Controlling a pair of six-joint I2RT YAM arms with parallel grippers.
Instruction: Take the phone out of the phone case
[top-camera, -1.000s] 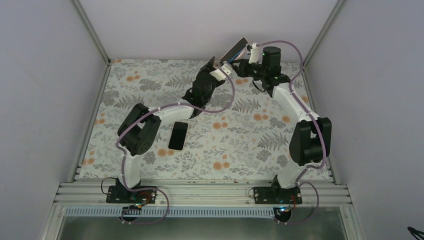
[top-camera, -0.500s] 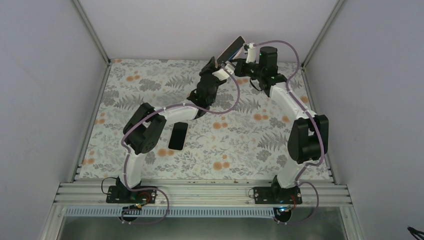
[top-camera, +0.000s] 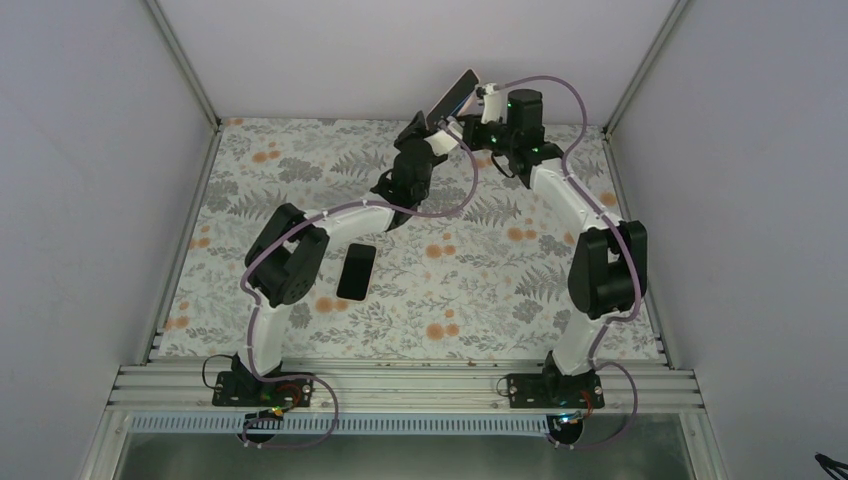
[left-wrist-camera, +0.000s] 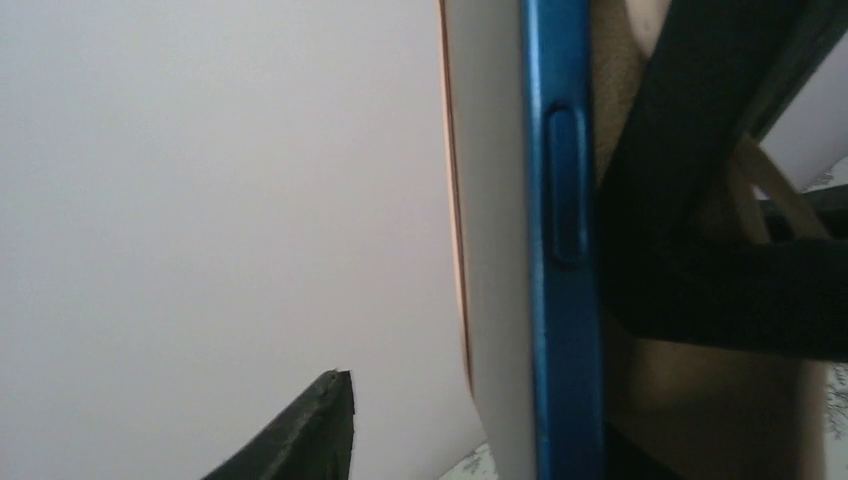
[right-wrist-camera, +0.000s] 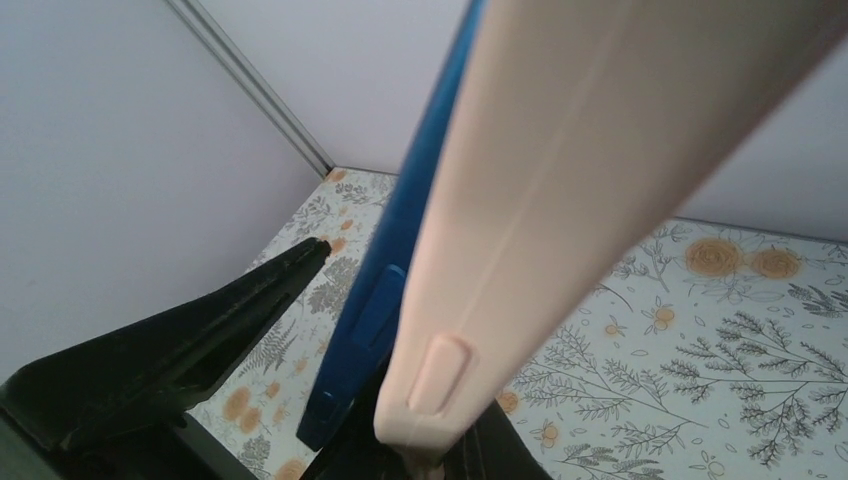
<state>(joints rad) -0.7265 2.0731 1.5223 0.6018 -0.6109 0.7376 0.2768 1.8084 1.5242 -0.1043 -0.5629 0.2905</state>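
Observation:
The table's flowered middle is clear of the black slab, so my right gripper should move down and back next and release the case (left-wrist-camera: 490, 250) on top of that patch.
The phone (top-camera: 455, 97), blue-edged and in a beige case, is held up in the air at the back centre between both grippers. In the right wrist view the blue phone edge (right-wrist-camera: 385, 290) stands apart from the case edge (right-wrist-camera: 540, 200) at the near end. My right gripper (top-camera: 476, 103) grips the case near its lower end, and one finger (right-wrist-camera: 190, 350) of my left gripper shows left of the phone. My left gripper (top-camera: 426, 128) is at the lower end. Its visible fingertip (left-wrist-camera: 320, 425) stands apart from the case (left-wrist-camera: 490, 250), which lies beside the blue edge (left-wrist-camera: 562, 300). Its other finger is hidden.
A black phone-shaped slab (top-camera: 356, 271) lies flat on the flowered tablecloth (top-camera: 480, 300), left of centre near the left arm's elbow. Grey walls close in the table at the back and on both sides.
Both grippers and the cased phone have shifted a little to the left and up, toward the back wall. The black slab has not moved.

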